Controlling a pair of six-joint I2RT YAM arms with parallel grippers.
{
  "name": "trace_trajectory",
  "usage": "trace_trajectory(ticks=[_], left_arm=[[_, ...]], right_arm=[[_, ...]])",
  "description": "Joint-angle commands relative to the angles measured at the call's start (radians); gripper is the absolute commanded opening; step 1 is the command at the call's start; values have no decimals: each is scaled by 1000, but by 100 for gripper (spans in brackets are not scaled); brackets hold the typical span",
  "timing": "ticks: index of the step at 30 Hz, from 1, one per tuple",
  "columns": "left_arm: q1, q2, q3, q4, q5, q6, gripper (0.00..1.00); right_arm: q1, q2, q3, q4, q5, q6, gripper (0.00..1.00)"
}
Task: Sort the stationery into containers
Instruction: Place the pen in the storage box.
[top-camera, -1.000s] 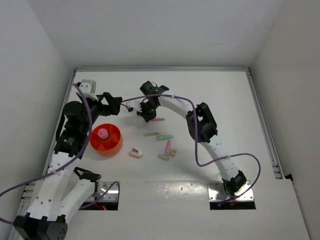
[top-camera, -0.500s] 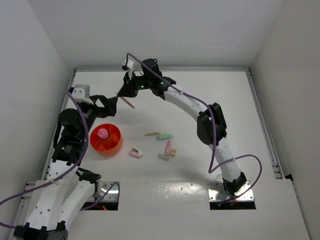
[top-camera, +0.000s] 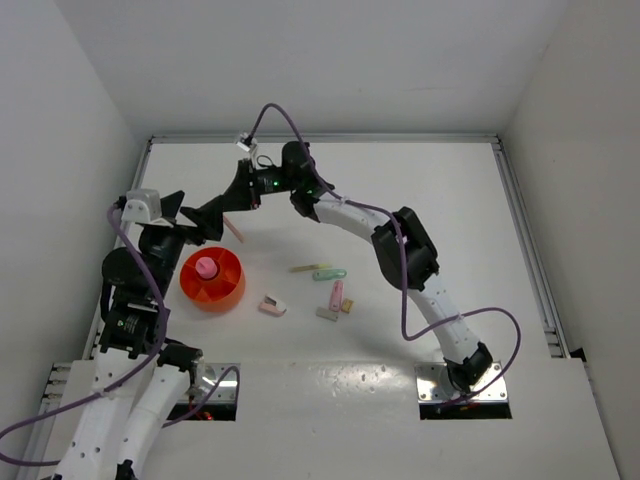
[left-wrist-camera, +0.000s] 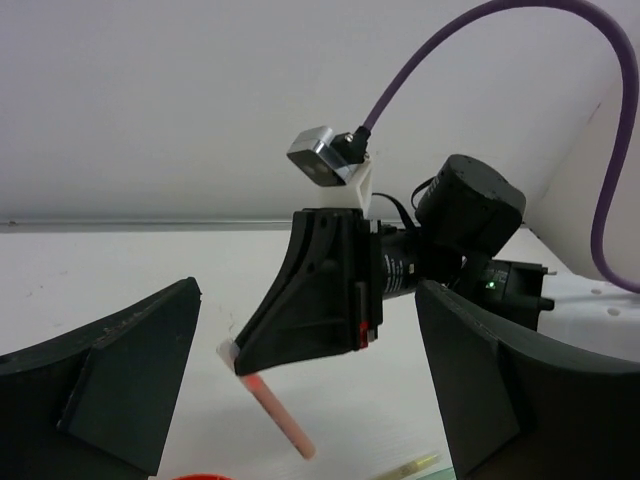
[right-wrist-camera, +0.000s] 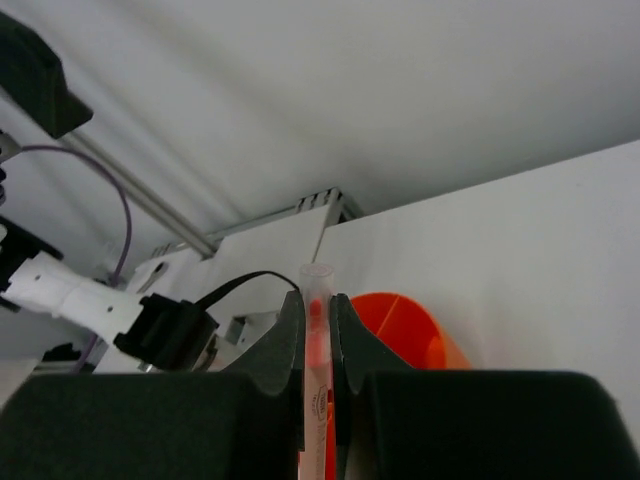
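Observation:
The right gripper moves back and left in the top view next. It releases the pen over the bowl's far section (top-camera: 229, 265), since it hangs outside the bowl's rim.
My right gripper (top-camera: 222, 208) is shut on a thin pink pen (top-camera: 236, 229) and holds it in the air just behind the orange divided bowl (top-camera: 232, 290). In the right wrist view the pen (right-wrist-camera: 318, 300) is pinched between the fingers, with the bowl (right-wrist-camera: 410, 335) beyond. My left gripper (top-camera: 185, 222) is open and empty, facing the right gripper (left-wrist-camera: 310, 310) and its pen (left-wrist-camera: 275, 410). A pink-capped tube (top-camera: 206, 267) stands in the bowl. On the table lie a yellow-green pen (top-camera: 304, 267), a mint-green marker (top-camera: 330, 274) and a pink marker (top-camera: 336, 294).
A pink-and-white eraser (top-camera: 272, 306), a white eraser (top-camera: 326, 313) and a yellow eraser (top-camera: 346, 306) lie right of the bowl. The left wall and a rail at the table's back edge are close to both grippers. Purple cables loop over the arms.
My right gripper lifted the pink pen from the table's middle and carried it back and left, now to beside the bowl. My left gripper swung left and turned toward it.

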Motion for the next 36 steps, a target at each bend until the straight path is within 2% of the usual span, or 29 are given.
trace_trajectory(ticks=[1, 7, 19, 26, 36], left_arm=[[7, 12, 5, 43, 10, 2, 94], [7, 12, 5, 43, 10, 2, 94], [7, 21, 5, 43, 21, 2, 94], [7, 30, 5, 43, 21, 2, 94], [7, 30, 5, 43, 21, 2, 94]], right_arm=[[25, 9, -1, 186, -92, 51, 0], [43, 63, 35, 248, -152, 14, 0], [62, 199, 168, 321, -131, 48, 0], [71, 210, 168, 367, -109, 105, 0], [98, 244, 177, 349, -80, 96, 0]])
